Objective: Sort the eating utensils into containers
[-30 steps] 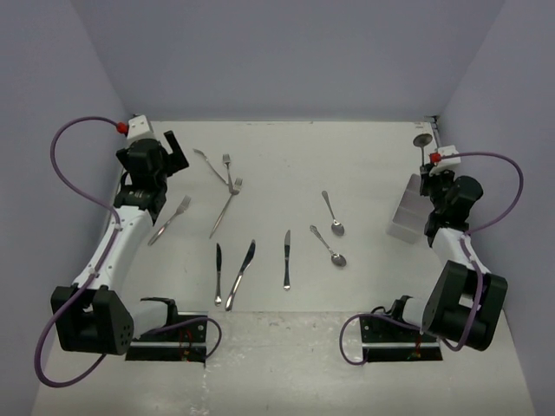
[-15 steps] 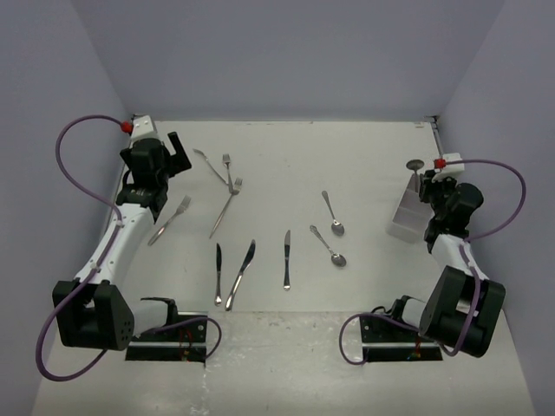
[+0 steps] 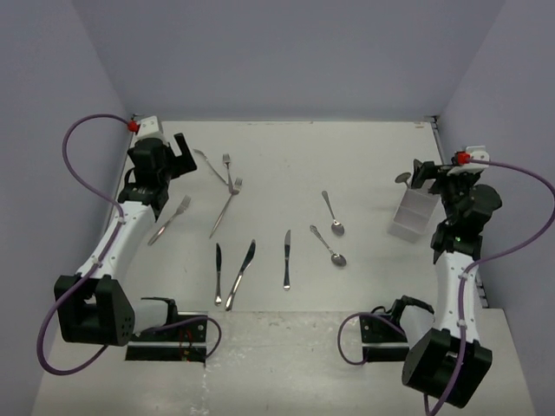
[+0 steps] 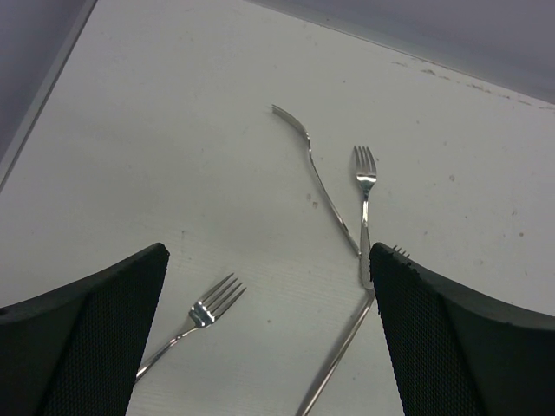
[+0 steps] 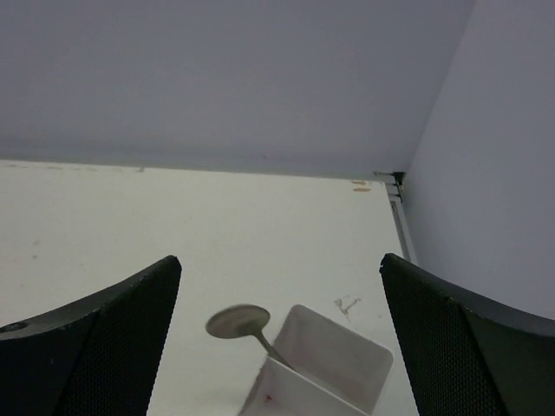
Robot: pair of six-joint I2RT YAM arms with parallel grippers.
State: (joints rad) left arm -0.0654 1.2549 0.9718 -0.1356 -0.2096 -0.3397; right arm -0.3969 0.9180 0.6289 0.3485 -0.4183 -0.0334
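Observation:
My left gripper should move down, back and to the right in the top view, to the handle of the slanting fork. The other forks crowd only that fork's tines.
The white translucent container (image 3: 413, 214) (image 5: 340, 357) stands at the table's right. A spoon (image 3: 403, 178) (image 5: 238, 321) leans in it, handle down inside and bowl sticking out over its far-left rim. My right gripper (image 3: 427, 176) (image 5: 279, 264) hangs open just above the box, holding nothing. Two more spoons (image 3: 332, 212) (image 3: 329, 246) lie mid-table, with three knives (image 3: 218, 271) (image 3: 242, 271) (image 3: 286, 257) nearer the front. Several forks (image 3: 227, 204) (image 4: 212, 303) (image 4: 364, 186) lie at the back left. My left gripper (image 3: 178, 152) (image 4: 267, 260) hovers open over these forks, touching none.
Lavender walls close the table on the left, back and right. The container is close to the right wall (image 3: 486, 113). A raised pale strip (image 3: 286, 347) runs along the front, where both arm bases are bolted.
My right gripper has opened and let go of the spoon, which now leans in the container. The right arm has moved higher. The left arm barely shifted.

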